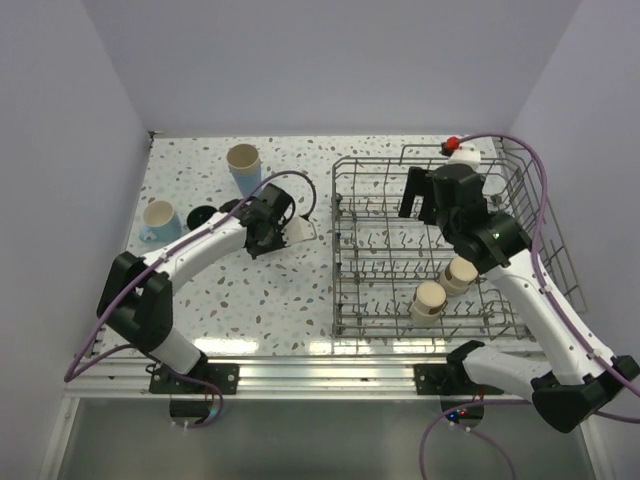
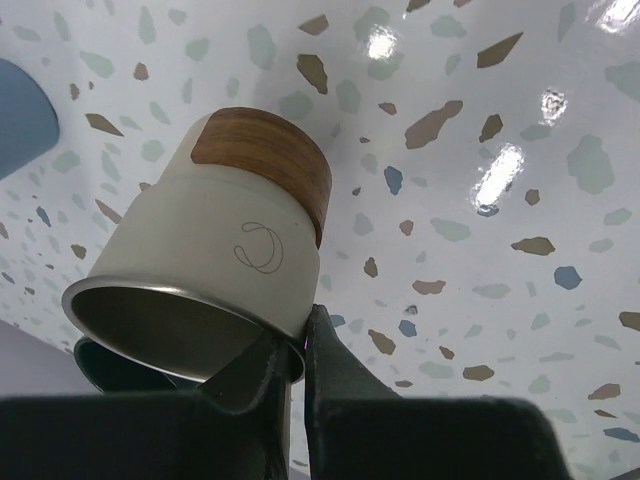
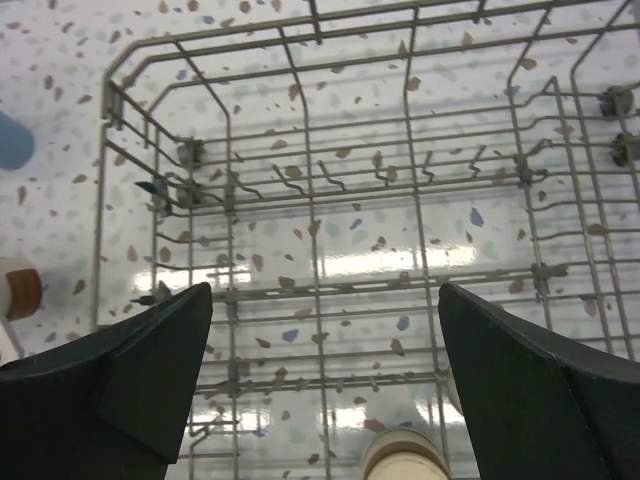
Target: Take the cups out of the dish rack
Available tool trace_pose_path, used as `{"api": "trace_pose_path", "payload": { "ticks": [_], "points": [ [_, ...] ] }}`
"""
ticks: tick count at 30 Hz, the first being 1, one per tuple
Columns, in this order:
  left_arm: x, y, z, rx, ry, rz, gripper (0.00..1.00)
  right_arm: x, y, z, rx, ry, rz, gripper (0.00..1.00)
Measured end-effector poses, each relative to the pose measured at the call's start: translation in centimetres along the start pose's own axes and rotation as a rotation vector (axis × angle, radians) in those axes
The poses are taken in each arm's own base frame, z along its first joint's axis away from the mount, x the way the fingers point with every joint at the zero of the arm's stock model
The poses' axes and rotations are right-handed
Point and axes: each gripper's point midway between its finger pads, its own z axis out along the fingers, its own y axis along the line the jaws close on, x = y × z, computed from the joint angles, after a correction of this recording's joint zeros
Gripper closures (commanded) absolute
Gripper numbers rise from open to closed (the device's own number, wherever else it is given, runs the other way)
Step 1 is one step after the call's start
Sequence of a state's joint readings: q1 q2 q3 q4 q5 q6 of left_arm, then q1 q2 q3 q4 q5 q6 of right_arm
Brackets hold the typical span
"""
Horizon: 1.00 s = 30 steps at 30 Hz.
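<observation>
The cup's wooden base will go down onto the table next with my left gripper, which will then let go of the cup's rim.
My left gripper [image 2: 300, 345] is shut on the rim of a short beige cup with a brown wooden base [image 2: 240, 220], one finger inside and one outside. The cup hangs tilted, base toward the speckled table, left of the dish rack [image 1: 338, 262]. From above, this left gripper [image 1: 272, 228] and its cup [image 1: 298, 230] lie mid-table. My right gripper [image 3: 325, 300] stands wide open with nothing between its fingers, above the rack's wire floor [image 3: 320, 180]. In the top view the right gripper [image 1: 420, 205] hovers over the rack's back half. Two beige cups [image 1: 430, 298] [image 1: 462, 272] stand in the rack's front part; one cup [image 3: 405, 460] shows below the open jaws.
On the table at the left stand a tall light blue tumbler [image 1: 243, 166], a light blue mug [image 1: 160, 220] and a dark mug [image 1: 205, 213] partly hidden by the left arm. A small red and white part [image 1: 460, 148] sits on the right arm, at the end of its cable. Walls close in on three sides.
</observation>
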<state>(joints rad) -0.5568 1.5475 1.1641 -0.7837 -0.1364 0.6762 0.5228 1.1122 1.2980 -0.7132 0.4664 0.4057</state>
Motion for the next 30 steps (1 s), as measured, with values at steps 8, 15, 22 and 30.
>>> {"api": "trace_pose_path", "payload": {
  "ticks": [8,15,22,30],
  "points": [
    [2.0,-1.0,1.5,0.017,0.161,0.090,1.00,3.5,-5.4,1.5,0.150,0.129,-0.004,0.02],
    [3.0,-1.6,2.6,0.047,0.241,0.138,0.93,5.8,-6.3,2.4,0.165,0.208,-0.004,0.02],
    [3.0,-1.5,2.4,0.052,0.247,0.161,0.54,5.9,-7.0,2.5,0.182,0.215,0.010,0.02],
    [-0.4,0.9,0.4,0.011,0.152,0.131,0.24,7.9,-11.1,1.7,0.320,0.243,0.065,0.02]
  ]
}}
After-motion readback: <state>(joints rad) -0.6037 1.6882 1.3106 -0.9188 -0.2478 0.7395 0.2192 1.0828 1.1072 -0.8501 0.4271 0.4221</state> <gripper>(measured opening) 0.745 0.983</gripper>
